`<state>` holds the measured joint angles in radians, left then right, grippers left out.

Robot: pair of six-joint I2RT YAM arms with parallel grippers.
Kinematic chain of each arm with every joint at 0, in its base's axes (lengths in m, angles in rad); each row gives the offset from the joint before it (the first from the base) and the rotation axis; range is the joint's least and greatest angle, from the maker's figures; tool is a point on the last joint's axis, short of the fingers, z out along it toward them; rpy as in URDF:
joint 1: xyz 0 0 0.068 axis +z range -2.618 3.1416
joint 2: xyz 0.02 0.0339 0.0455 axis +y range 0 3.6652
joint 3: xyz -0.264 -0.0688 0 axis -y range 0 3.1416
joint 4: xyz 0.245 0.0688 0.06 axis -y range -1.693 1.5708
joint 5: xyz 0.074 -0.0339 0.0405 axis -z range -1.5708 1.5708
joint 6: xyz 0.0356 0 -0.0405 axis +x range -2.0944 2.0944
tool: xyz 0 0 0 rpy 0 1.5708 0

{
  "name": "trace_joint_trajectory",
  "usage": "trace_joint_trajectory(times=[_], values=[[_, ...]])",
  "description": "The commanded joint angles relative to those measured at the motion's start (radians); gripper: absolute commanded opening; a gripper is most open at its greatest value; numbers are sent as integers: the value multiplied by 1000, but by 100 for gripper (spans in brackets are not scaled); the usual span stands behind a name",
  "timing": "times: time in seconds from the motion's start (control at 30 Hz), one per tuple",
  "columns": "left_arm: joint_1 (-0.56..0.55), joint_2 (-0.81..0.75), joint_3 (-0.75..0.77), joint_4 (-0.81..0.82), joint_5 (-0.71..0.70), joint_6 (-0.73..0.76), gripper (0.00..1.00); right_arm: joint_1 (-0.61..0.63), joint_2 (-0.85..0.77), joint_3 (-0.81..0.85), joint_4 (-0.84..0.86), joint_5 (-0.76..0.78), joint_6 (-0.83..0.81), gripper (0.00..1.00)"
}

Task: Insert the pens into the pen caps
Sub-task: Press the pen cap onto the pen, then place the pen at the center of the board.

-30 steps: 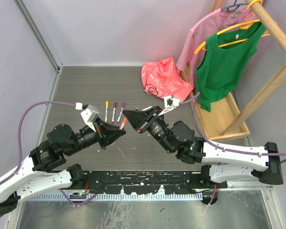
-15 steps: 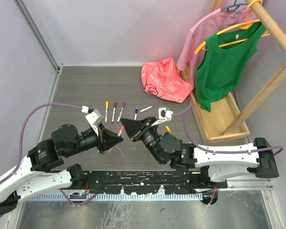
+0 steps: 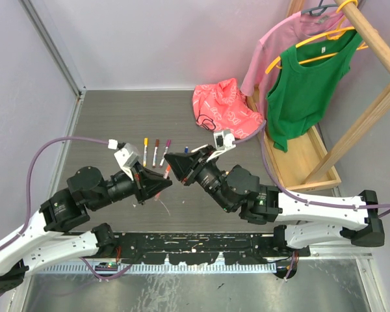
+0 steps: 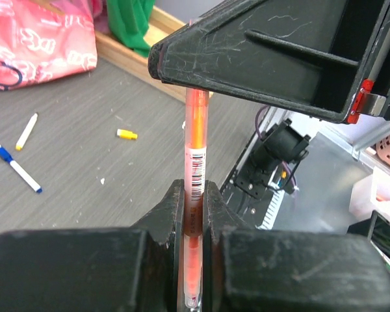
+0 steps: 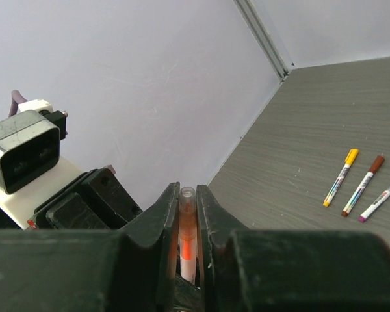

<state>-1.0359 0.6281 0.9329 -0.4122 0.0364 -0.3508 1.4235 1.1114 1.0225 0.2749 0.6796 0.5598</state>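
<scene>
Next, the left gripper moves outward, lowers the orange pen [image 3: 166,173] and releases it in the bare gap between purple and blue pens. That gap lies outward and below.
An orange pen [image 4: 195,166] with a barcode label is clamped in my left gripper [image 4: 194,195]. Its orange far end [image 4: 195,117] runs up under my right gripper's fingers [image 4: 266,58]. In the right wrist view my right gripper [image 5: 187,198] is shut on a translucent orange-and-white piece [image 5: 188,244]; I cannot tell if it is the cap or the pen's end. In the top view the two grippers, left [image 3: 157,182] and right [image 3: 173,162], meet tip to tip over the orange pen [image 3: 166,173], above the table.
Three capped pens, yellow [image 3: 145,151], dark red [image 3: 156,151] and purple [image 3: 166,151], lie behind the grippers. A blue pen [image 4: 16,170], a white pen [image 4: 27,130] and a yellow cap [image 4: 126,134] lie on the table. A pink bag [image 3: 224,109] and wooden clothes rack [image 3: 309,162] stand back right.
Both grippers stay closed together on the orange pen. The right arm dipped toward the near edge half a second ago and has come back up; the left arm shifted slightly with it.
</scene>
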Motion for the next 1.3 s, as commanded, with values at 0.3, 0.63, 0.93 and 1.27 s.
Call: trace_joint_trajectory(times=[0.3,0.63,0.93,1.27], values=[[27,44,54,208,-92,8,0,11,-47,138,-73,-162,-238,42],[27,8,2,79,-233,-70,0,11,-178,-4,-291,110,-135,48],[31,191,41,-76,-272,-111,0,9,-223,-185,-733,149,316,55],[214,432,82,-47,-163,-108,0,9,-120,-316,-794,-32,504,79]])
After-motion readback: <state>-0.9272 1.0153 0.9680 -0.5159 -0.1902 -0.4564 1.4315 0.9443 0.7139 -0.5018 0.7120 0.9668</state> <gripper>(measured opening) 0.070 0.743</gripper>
